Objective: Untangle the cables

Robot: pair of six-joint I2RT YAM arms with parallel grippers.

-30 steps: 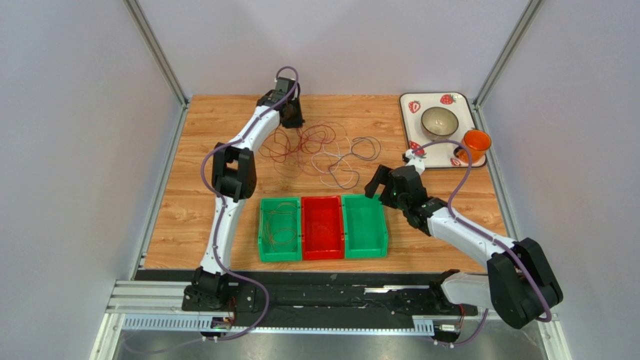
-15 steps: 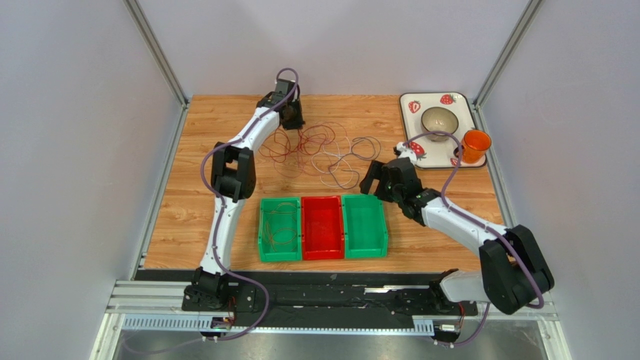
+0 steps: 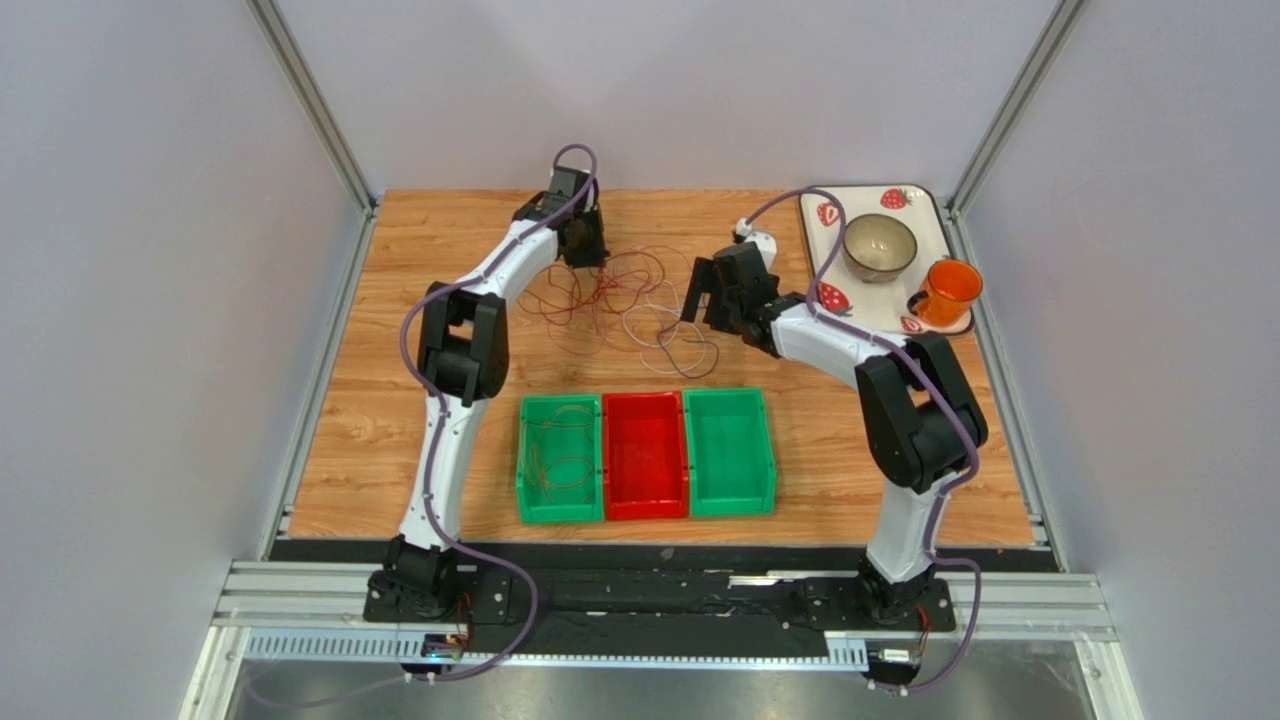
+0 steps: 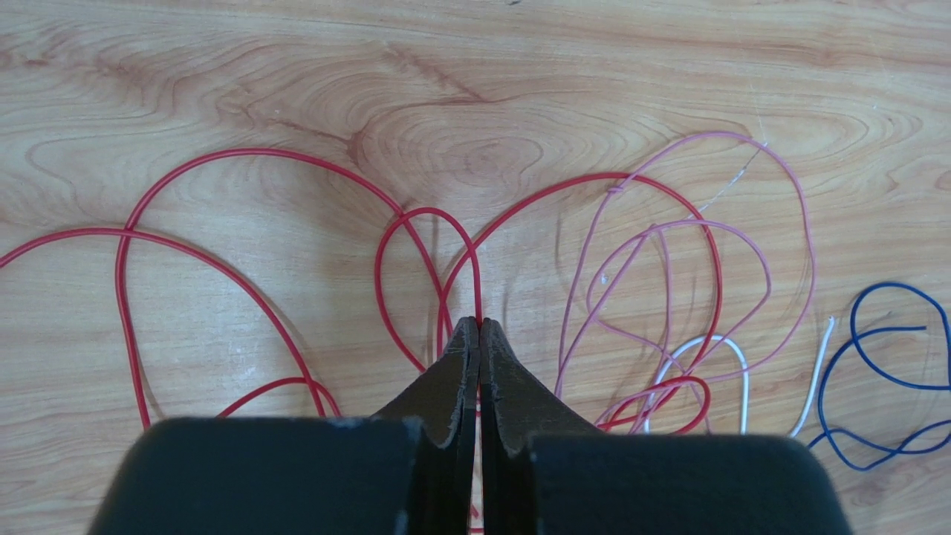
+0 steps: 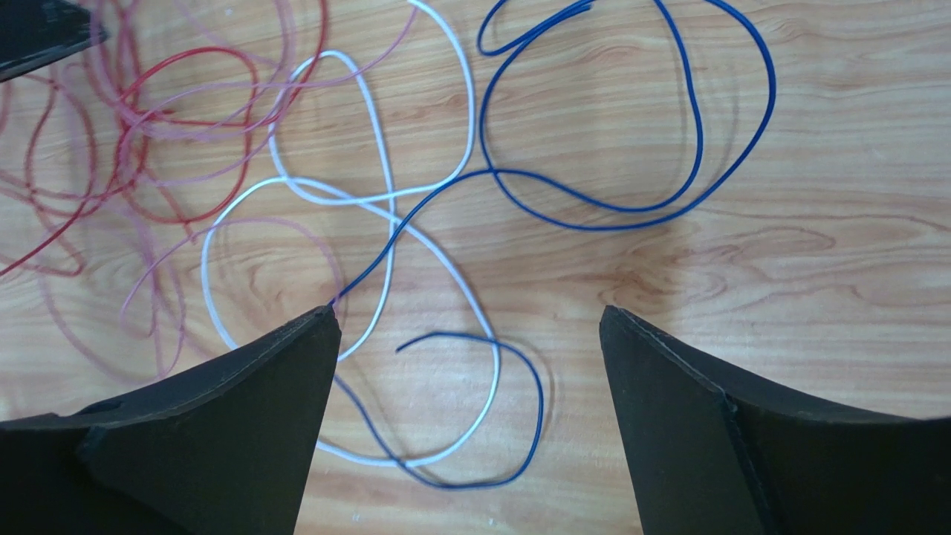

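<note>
My right gripper shifts away from my base toward the strawberry-print tray next, then lowers to the blue cable's far loop (image 5: 690, 192).
The cables (image 3: 631, 300) lie as a loose tangle of thin loops on the far half of the wooden table. My left gripper (image 3: 583, 252) is at the tangle's far left edge. In the left wrist view it (image 4: 479, 323) is shut on a red cable (image 4: 257, 178), whose strand runs straight into the tips. Pink (image 4: 781, 190), white (image 4: 714, 346) and blue (image 4: 893, 292) strands lie to its right. My right gripper (image 3: 699, 312) hovers over the tangle's right side. It (image 5: 469, 318) is open wide above a blue cable (image 5: 670, 206) crossing a white cable (image 5: 368, 100), holding nothing.
Three bins stand in a row nearer the arm bases: a green bin (image 3: 525, 480) with a thin cable coil inside, a red bin (image 3: 607, 450) and another green bin (image 3: 768, 450). A strawberry-print tray (image 3: 812, 240) at the back right carries a bowl (image 3: 879, 245) and an orange cup (image 3: 950, 290).
My left gripper has closed on the red cable. My right arm has swung from beside the bins up and left to the right side of the tangle, jaws still open.
</note>
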